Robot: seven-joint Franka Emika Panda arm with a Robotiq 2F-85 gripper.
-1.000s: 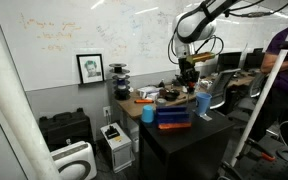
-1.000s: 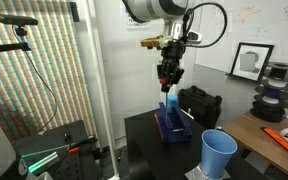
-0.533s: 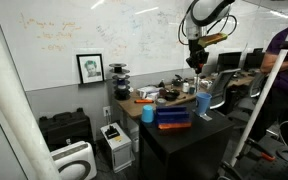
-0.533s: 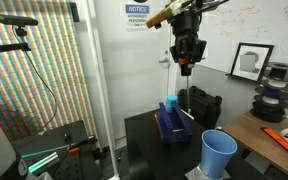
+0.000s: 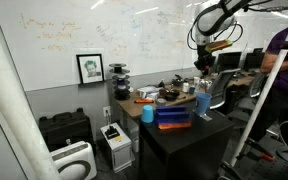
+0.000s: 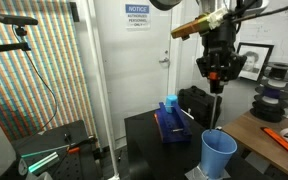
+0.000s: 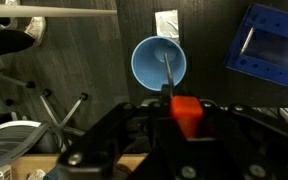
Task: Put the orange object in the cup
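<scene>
My gripper should next lower the orange object straight down to the blue cup's opening and let it go, because the thin rod already points toward that opening.
My gripper hangs high above the blue cup at the near corner of the black table. In the wrist view the gripper is shut on the orange object, with its thin metal rod pointing down toward the blue cup, which stands open and upright below. In an exterior view the gripper is above the cup.
A blue box lies on the black table, also seen in the wrist view. A wooden desk with clutter stands behind. A person stands at the side. A piece of silver tape lies beyond the cup.
The gripper has risen from the blue box and moved sideways with the orange object to a spot above the cup.
</scene>
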